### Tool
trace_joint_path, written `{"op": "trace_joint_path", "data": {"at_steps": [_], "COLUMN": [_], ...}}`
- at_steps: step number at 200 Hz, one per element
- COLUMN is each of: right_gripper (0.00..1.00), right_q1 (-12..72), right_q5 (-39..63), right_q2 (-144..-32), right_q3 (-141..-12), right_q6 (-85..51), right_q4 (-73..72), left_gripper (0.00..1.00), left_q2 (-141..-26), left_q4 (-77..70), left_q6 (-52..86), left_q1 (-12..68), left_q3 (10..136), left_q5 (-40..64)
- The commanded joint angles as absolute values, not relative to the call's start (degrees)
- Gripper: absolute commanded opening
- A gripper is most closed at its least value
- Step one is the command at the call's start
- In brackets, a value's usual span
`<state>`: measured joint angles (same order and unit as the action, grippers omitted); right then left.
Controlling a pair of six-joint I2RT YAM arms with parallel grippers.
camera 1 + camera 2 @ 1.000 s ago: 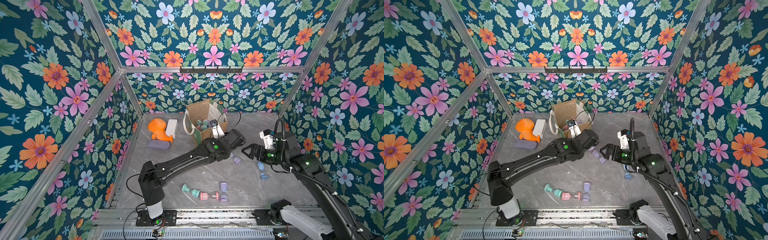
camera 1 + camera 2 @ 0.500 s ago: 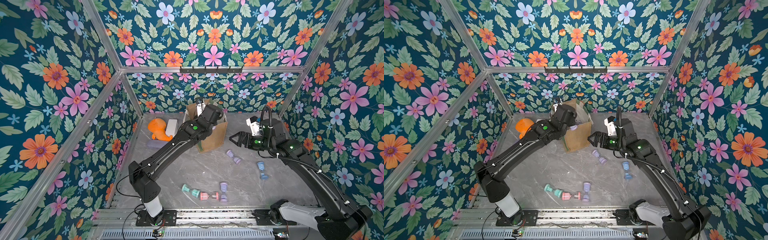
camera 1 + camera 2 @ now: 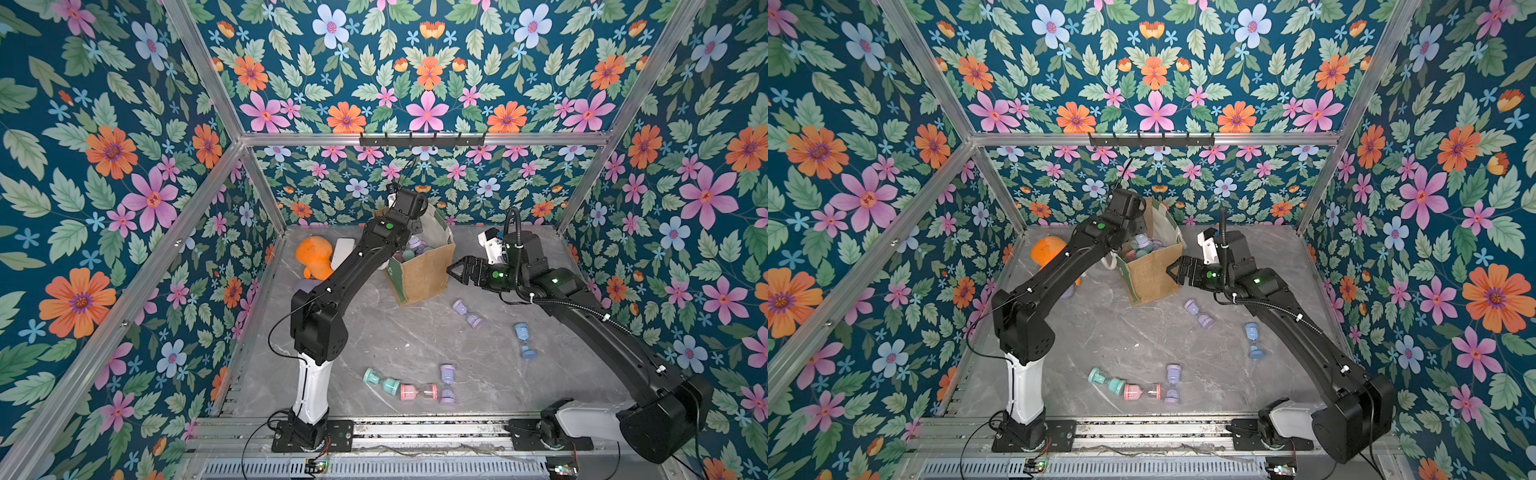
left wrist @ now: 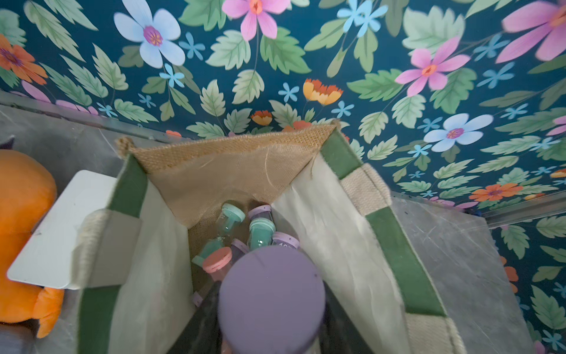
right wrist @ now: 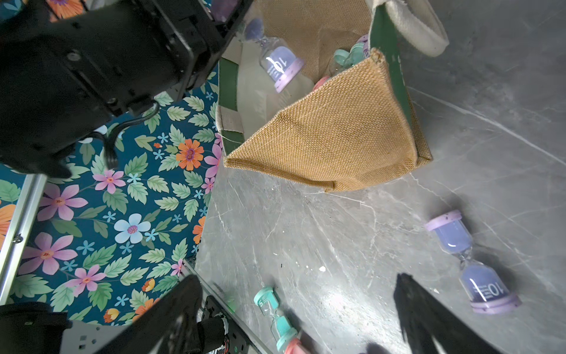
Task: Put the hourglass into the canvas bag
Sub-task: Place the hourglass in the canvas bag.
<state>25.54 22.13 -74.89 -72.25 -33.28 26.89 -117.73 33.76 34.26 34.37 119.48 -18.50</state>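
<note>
My left gripper lowers through the bag's opening toward the hourglasses lying inside next and releases the purple one there. Only its lower end is below the bag's rim.
The canvas bag [image 3: 424, 274] [image 3: 1150, 278] stands open at the back of the table, tan with green side panels [image 4: 395, 245]. Several hourglasses [image 4: 242, 233] lie inside it. My left gripper [image 3: 1133, 235] [image 4: 271, 331] hangs over the bag's mouth, shut on a purple hourglass [image 4: 272, 302] [image 5: 277, 66] whose lower end dips below the rim. My right gripper [image 3: 455, 270] [image 5: 297, 294] is open and holds nothing, hovering just right of the bag. Another purple hourglass [image 3: 467, 313] [image 5: 471, 263] lies on the table below it.
Loose on the table are a blue hourglass [image 3: 524, 340] at the right and a teal [image 3: 380, 381], a pink [image 3: 417, 391] and a purple one [image 3: 447, 384] near the front rail. An orange plush [image 3: 313, 257] and a white flat thing [image 3: 343, 253] lie left of the bag.
My left arm swung level from right of the bag back over its mouth, carrying the purple hourglass. The right gripper moved left toward the bag, still open.
</note>
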Motion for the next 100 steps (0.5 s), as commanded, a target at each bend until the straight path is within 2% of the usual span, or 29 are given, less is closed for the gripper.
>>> {"op": "trace_joint_path", "data": {"at_steps": [1, 65, 100], "right_gripper": [0.99, 0.99, 0.99], "right_q1": [25.7, 25.7, 25.6], "right_q5": [22.5, 23.3, 23.1], "right_q2": [-75.5, -78.1, -78.2], "right_q3": [-71.7, -72.0, -71.9], "right_q6": [-34.1, -34.4, -34.2], "right_q4": [21.8, 19.7, 20.0], "left_gripper": [0.32, 0.32, 0.36], "left_q2": [-120.3, -128.6, -131.2], "left_q4": [32.5, 33.2, 33.7], "left_q6": [35.0, 35.4, 35.7], "left_q1": [33.5, 32.0, 31.4], "left_q3": [120.7, 122.3, 122.4], "left_q5": [-17.1, -17.0, -16.7]}}
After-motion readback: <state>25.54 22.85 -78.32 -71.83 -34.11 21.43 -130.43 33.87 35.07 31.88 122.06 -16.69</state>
